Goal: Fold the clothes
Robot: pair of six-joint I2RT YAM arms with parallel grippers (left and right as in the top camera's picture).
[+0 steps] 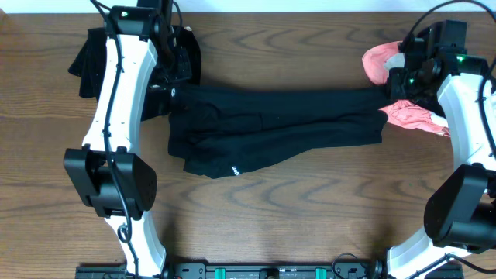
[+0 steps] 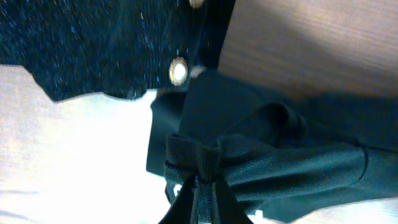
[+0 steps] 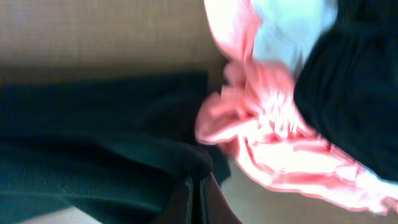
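Note:
My right gripper needs to move back and down next to let go of its cloth on the trousers' end by the pink garment, because that end is below and back of the gripper.
Black trousers (image 1: pixel 271 128) lie stretched across the middle of the table, folded lengthwise. My left gripper (image 1: pixel 172 91) is shut on the trousers' left end, with the cloth bunched between the jaws in the left wrist view (image 2: pixel 202 180). My right gripper (image 1: pixel 387 99) is shut on the right end, with dark cloth (image 3: pixel 124 155) pinched between the jaws (image 3: pixel 196 186). A pink garment (image 1: pixel 411 116) lies crumpled at the right, under and beside my right gripper, and shows bright in the right wrist view (image 3: pixel 273 124).
A dark garment with a metal button (image 2: pixel 178 70) lies heaped at the far left (image 1: pixel 85 62), behind my left arm. More pink cloth (image 1: pixel 378 62) sits at the far right. The brown wooden table (image 1: pixel 310 217) runs to the front edge.

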